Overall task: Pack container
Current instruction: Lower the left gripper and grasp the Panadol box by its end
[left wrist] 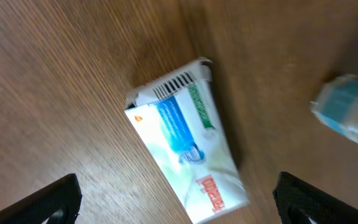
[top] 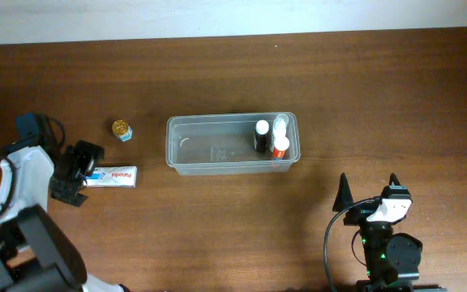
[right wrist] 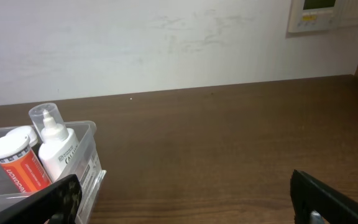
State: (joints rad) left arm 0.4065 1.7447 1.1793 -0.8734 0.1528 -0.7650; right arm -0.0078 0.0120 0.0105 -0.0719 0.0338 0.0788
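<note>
My left gripper lowers and shifts toward the container (top: 217,119) next. Its fingers come down beside the white box's long sides, since the white box lies flat below them.
The container (top: 217,119) is a clear tub at the table's middle. Standing at its right end are a dark bottle (top: 261,134), a white bottle (top: 280,125) and an orange bottle (top: 280,148). A white box with blue, green and red print (top: 113,176) lies flat to the left. My left gripper (top: 84,175) hangs open at the box's left end. In the left wrist view the box (left wrist: 185,149) lies between the spread fingers (left wrist: 50,202) without touching them. My right gripper (top: 369,195) stands open to the right of the container's near corner (right wrist: 87,163) and holds nothing.
A small jar with a gold lid (top: 122,130) stands behind the box, and shows blurred (left wrist: 348,112) in the left wrist view. The orange bottle (right wrist: 16,167) and white bottle (right wrist: 58,148) show through the tub's wall. A white wall (right wrist: 166,43) runs along the table's far edge.
</note>
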